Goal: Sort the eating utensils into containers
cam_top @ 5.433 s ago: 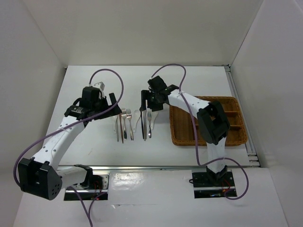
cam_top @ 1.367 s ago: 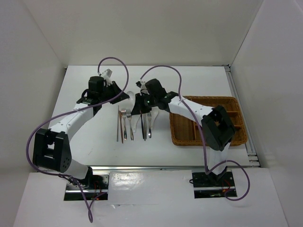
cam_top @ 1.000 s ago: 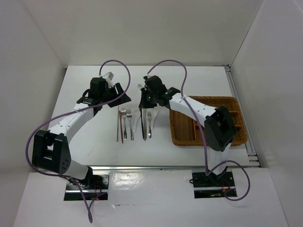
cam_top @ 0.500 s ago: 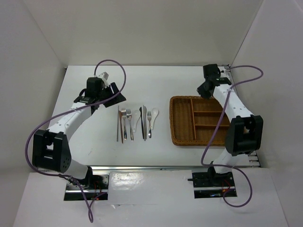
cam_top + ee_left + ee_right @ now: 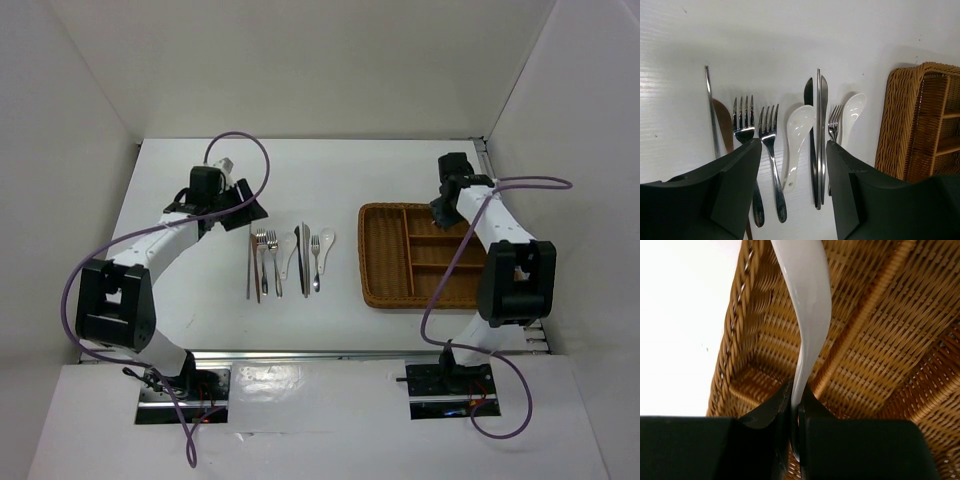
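The bowl of the soup spoon (image 5: 289, 242) (image 5: 801, 120) beside the knives is below my left gripper, to the gripper's right in the top view, so I will lower the gripper's open fingers there.
My right gripper (image 5: 441, 208) (image 5: 795, 400) is shut on the handle of a white soup spoon (image 5: 807, 295), which hangs above the far end of the wicker tray (image 5: 366, 262) (image 5: 880, 340), over a divider. The other utensils lie in a row on the table: a metal chopstick, a brown knife (image 5: 250, 268), two forks (image 5: 743, 125), a white soup spoon (image 5: 800, 125), more knives (image 5: 304, 255) (image 5: 818, 125), a third fork (image 5: 834, 122) and another white spoon (image 5: 852, 112). My left gripper (image 5: 246, 205) (image 5: 793, 145) hovers open and empty at the far side of that row.
The tray (image 5: 900, 115) has one long compartment on its left and several short ones on its right. White walls close in the table on three sides. Purple cables loop above both arms.
My right arm has swung from the utensil row to the tray with the white spoon in its jaws, and has just shifted over the tray's far end. The left gripper has moved sideways and a little lower, and has partly closed.
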